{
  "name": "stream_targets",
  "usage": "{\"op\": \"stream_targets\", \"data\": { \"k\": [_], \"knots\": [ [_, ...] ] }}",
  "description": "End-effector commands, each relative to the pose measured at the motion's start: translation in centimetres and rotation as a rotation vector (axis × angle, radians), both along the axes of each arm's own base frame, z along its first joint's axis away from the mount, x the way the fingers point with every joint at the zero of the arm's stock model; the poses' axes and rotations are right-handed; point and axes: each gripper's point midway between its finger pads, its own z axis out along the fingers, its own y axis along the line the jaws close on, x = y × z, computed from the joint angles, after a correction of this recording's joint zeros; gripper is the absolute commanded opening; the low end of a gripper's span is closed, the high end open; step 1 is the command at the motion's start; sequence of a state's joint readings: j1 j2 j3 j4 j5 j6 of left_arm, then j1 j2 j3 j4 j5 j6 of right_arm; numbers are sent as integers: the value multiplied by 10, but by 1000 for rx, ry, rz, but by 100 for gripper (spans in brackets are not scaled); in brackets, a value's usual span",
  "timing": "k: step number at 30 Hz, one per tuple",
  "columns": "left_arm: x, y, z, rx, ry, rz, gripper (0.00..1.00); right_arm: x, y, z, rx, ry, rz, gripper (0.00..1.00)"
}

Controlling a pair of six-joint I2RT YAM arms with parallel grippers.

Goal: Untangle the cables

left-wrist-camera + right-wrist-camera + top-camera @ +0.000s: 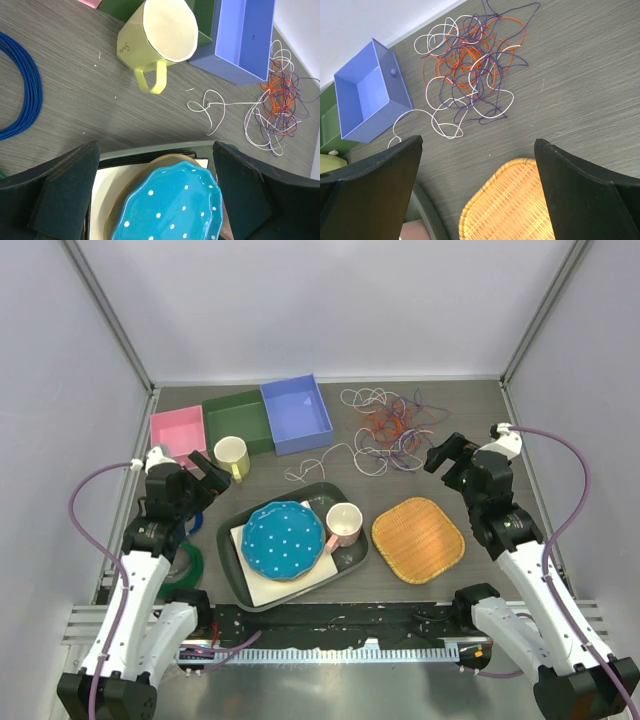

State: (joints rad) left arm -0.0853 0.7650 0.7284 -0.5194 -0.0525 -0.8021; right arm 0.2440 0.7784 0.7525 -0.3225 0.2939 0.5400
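My right gripper swings outward over the tangle next and lowers onto the dark purple piece of cable at the tangle's far edge, where that piece loops clear of the others.
The cables lie in a loose tangle of white, orange and dark purple loops on the table at the back right. One white strand trails left toward the tray. The right wrist view shows the tangle ahead of my right gripper, which stands open above the woven mat's edge. My right gripper hovers just right of the tangle with nothing in it. My left gripper is open over the tray's left side, with the cables far off to its right. Its jaws hold nothing.
A blue box, green box and pink box line the back left, with a yellow mug in front. The dark tray holds a blue dotted plate and pink mug. A woven mat lies right of it.
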Motion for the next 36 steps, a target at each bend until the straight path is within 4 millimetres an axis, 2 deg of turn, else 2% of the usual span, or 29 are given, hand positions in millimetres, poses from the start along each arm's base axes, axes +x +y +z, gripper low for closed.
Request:
{"op": "stream_targets", "data": {
  "k": [1, 3, 6, 7, 9, 10, 11, 12, 13, 14, 16, 17, 19, 20, 22, 23, 24, 25, 26, 28, 29, 30, 33, 36],
  "knots": [
    [-2, 3, 10, 32, -37, 20, 100, 1, -10, 15, 28, -28, -76, 100],
    [-3, 1, 10, 34, -41, 15, 100, 1, -12, 15, 3, -6, -78, 100],
    [-2, 2, 10, 36, -46, 17, 100, 8, 6, 13, -57, -3, 58, 100],
    [-2, 1, 10, 37, -46, 13, 100, 14, 11, 5, -71, 18, 86, 100],
    [0, 2, 11, 42, -47, 12, 100, 24, 18, 4, -78, 35, 121, 100],
    [1, 1, 12, 44, -46, 9, 100, 34, 21, -11, -89, 95, 123, 100],
    [2, 0, 10, 47, -39, 2, 100, 43, 23, -7, -90, 110, 123, 100],
    [3, 0, 11, 48, -41, -2, 100, 50, 25, -12, -96, 139, 123, 100],
    [3, 0, 9, 49, -36, -3, 100, 64, 28, -35, -109, 215, 125, 100],
    [4, -2, 8, 45, -34, -11, 100, 79, 32, -25, -114, 195, 130, 100],
    [6, -6, 6, 36, -37, -26, 100, 101, 32, -36, -140, 225, 115, 99],
    [9, -8, 6, 30, -45, -38, 100, 121, 35, -45, -150, 248, 104, 99],
    [10, -13, 7, 28, -51, -67, 100, 143, 30, -57, -179, 275, 61, 98],
    [11, -12, 7, 30, -53, -69, 100, 163, 33, -68, -189, 290, 53, 98],
    [12, -11, 8, 36, -50, -65, 100, 182, 30, -75, -206, 297, 22, 97],
    [11, -10, 6, 39, -45, -60, 100, 198, 31, -68, -201, 277, 8, 97],
    [11, -10, 5, 39, -44, -60, 100, 209, 31, -87, -213, 310, 1, 97],
    [11, -10, 4, 40, -44, -60, 100, 219, 32, -94, -225, 317, 3, 95],
    [12, -11, 5, 39, -48, -61, 100, 238, 32, -101, -238, 321, -9, 94],
    [12, -11, 6, 40, -52, -64, 100, 254, 31, -109, -256, 334, -26, 90],
    [11, -11, 5, 40, -49, -64, 100, 266, 29, -99, -264, 313, -45, 88],
    [12, -11, 5, 40, -49, -67, 100, 272, 26, -119, -278, 350, -57, 83],
    [12, -11, 7, 45, -53, -69, 100, 283, 13, -120, -293, 359, -120, 80],
    [13, -15, 13, 45, -66, -99, 100, 288, 11, -131, -265, 361, -119, 80]
  ]
}}
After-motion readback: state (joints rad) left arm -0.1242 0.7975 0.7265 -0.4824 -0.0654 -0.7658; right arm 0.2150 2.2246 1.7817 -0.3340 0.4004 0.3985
